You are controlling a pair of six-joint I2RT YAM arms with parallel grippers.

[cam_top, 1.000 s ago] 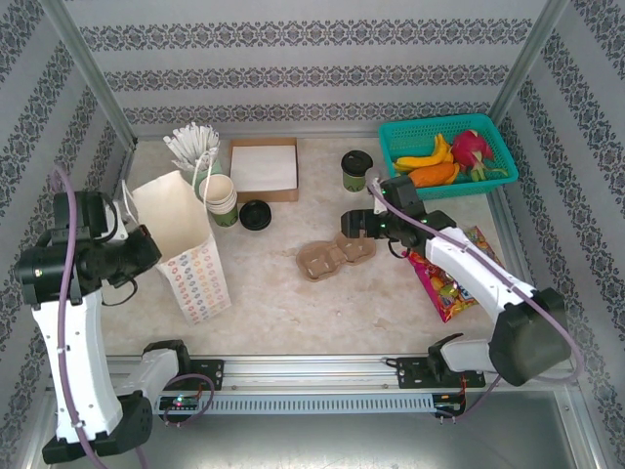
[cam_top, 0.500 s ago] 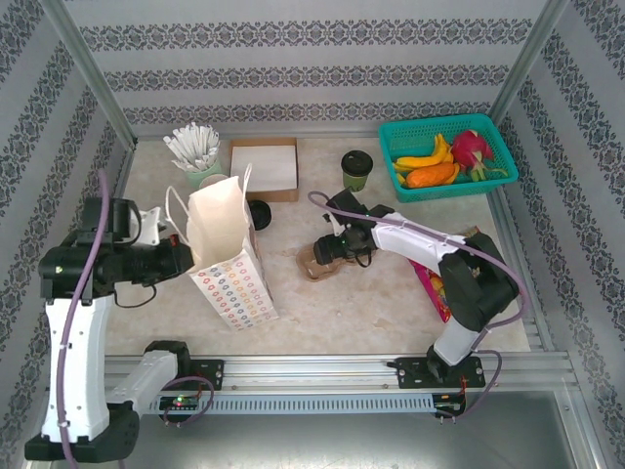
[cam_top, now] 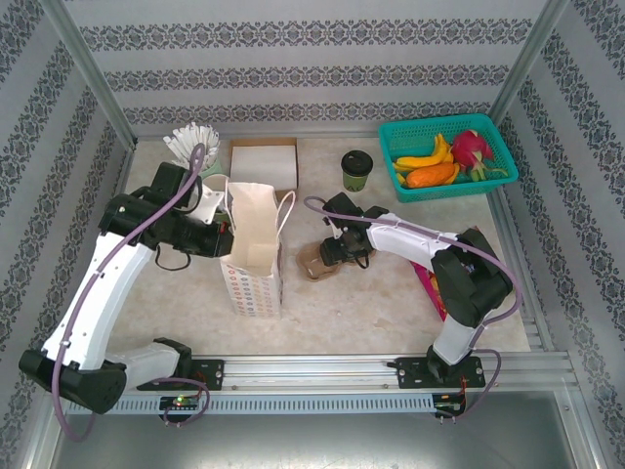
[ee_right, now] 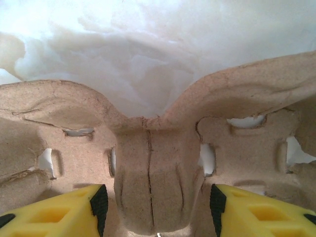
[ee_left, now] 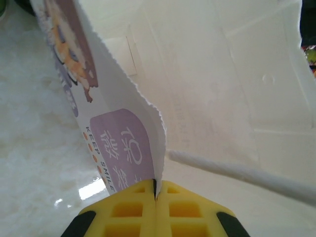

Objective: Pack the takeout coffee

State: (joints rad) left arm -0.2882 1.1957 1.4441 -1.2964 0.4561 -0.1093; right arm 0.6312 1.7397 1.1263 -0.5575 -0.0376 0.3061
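The paper bag's rim shifts in my left gripper toward the cardboard cup carrier (cam_top: 316, 262) next and is then released, as the carrier lies across the bag from my gripper.
The takeout coffee (cam_top: 356, 169), a small olive-green cup with a black lid, stands upright at the back centre, apart from both grippers. My left gripper (cam_top: 226, 243) is shut on the top edge of the white paper bag (cam_top: 252, 256), which stands open just left of centre. In the left wrist view the yellow fingers (ee_left: 129, 207) pinch the bag's rim (ee_left: 159, 123), with its white handle cord (ee_left: 237, 173) beside them. My right gripper (cam_top: 338, 250) is open over the brown cardboard cup carrier (cam_top: 316, 262). Its fingertips (ee_right: 74, 212) straddle the carrier's middle ridge (ee_right: 153, 163) with small gaps.
A green basket (cam_top: 389, 147) of fruit sits at the back right. A white box (cam_top: 264, 161) and a cup of white sticks (cam_top: 190, 145) stand at the back left. A bright snack packet (cam_top: 431, 283) lies under the right arm.
The left arm has carried the bag rightwards toward the centre. The right gripper has come down left onto the carrier, and its jaws have narrowed around the middle ridge.
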